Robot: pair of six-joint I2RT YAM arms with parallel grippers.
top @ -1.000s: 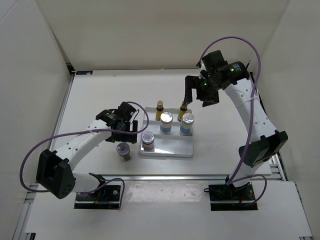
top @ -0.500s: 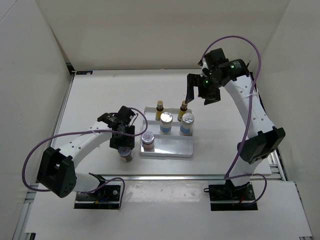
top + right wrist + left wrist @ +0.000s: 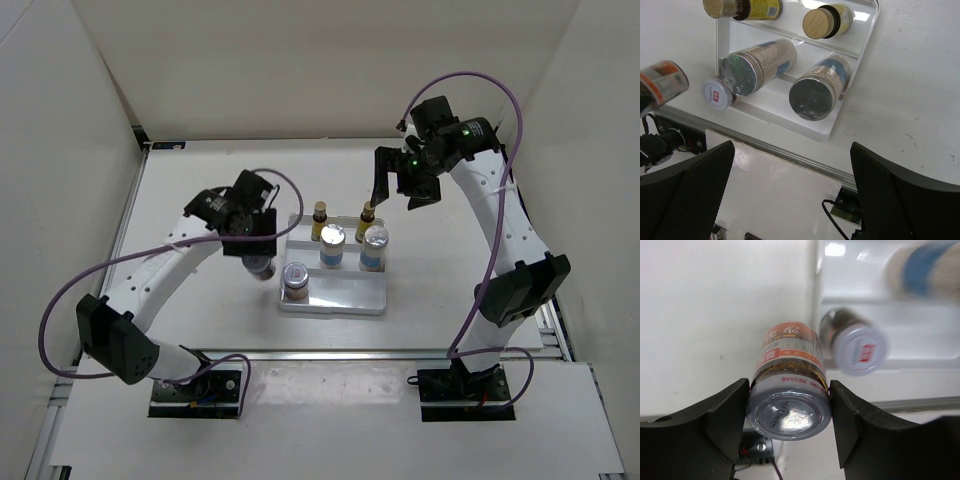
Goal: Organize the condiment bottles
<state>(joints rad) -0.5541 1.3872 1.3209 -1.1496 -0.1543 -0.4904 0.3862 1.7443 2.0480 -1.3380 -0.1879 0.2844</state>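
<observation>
My left gripper is to the left of the tray, with the front row's empty space to its right in the top view. I need to move over that space, lower and release the silver-lidded jar.
My left gripper [image 3: 256, 250] is shut on a short silver-lidded jar with a reddish label [image 3: 789, 390] and holds it above the table, just left of the white tray [image 3: 345, 300]. The second jar [image 3: 295, 277] stands in the tray's front left. Two clear-blue bottles [image 3: 332, 243] [image 3: 374, 243] stand in the middle row. Two slim yellow bottles [image 3: 319, 218] [image 3: 367, 215] stand in the back row. My right gripper [image 3: 397, 190] is open and empty, raised behind the tray's right end. Its wrist view shows all these bottles, including the held jar [image 3: 662, 82].
The tray's rim [image 3: 850, 105] lies near the table's front metal edge [image 3: 790, 155]. White walls enclose the table at the back and on both sides. Purple cables loop off both arms.
My left gripper has closed on the jar that stood on the table, lifted it and carried it back toward the tray's left end. The right arm rose slightly, then stayed still.
</observation>
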